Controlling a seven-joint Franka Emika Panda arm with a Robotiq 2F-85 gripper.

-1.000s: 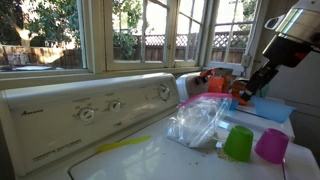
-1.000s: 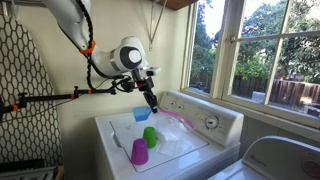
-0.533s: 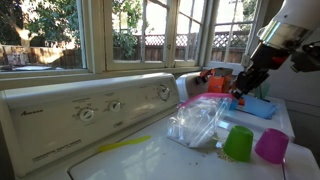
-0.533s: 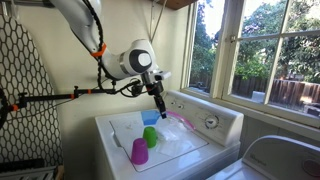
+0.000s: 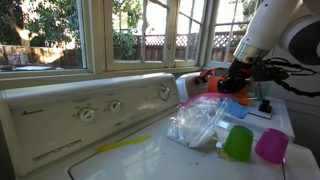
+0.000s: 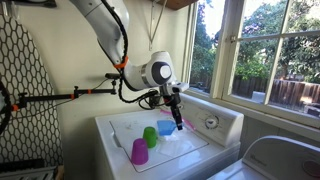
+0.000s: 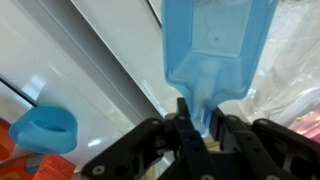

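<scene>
The scoop [image 6: 166, 127] comes down onto the open washer top [image 6: 177, 147] beside the crumpled bag next. My gripper then releases its handle, since that free spot lies below.
My gripper [image 7: 197, 118] is shut on the handle of a light blue plastic scoop [image 7: 215, 40], whose bowl points away from the wrist camera. In both exterior views the gripper [image 5: 233, 90] [image 6: 177, 114] hangs over the white washer top [image 6: 120, 135], with the blue scoop [image 5: 237, 108] [image 6: 166, 127] just below it, beside a crumpled clear plastic bag [image 5: 197, 122] [image 6: 178, 141]. A green cup [image 5: 238, 143] [image 6: 150, 136] and a purple cup [image 5: 271, 146] [image 6: 139, 152] stand upside down nearby.
The washer's control panel [image 5: 90, 110] with knobs runs along the back, under the windows. A yellow strip [image 5: 205, 100] lies by the bag. A small blue cup [image 7: 43, 128] and an orange thing [image 5: 215, 82] sit at the washer's edge.
The arm has carried the blue scoop across the washer top towards the plastic bag and the control panel. The grip has stayed the same; the cups have not moved.
</scene>
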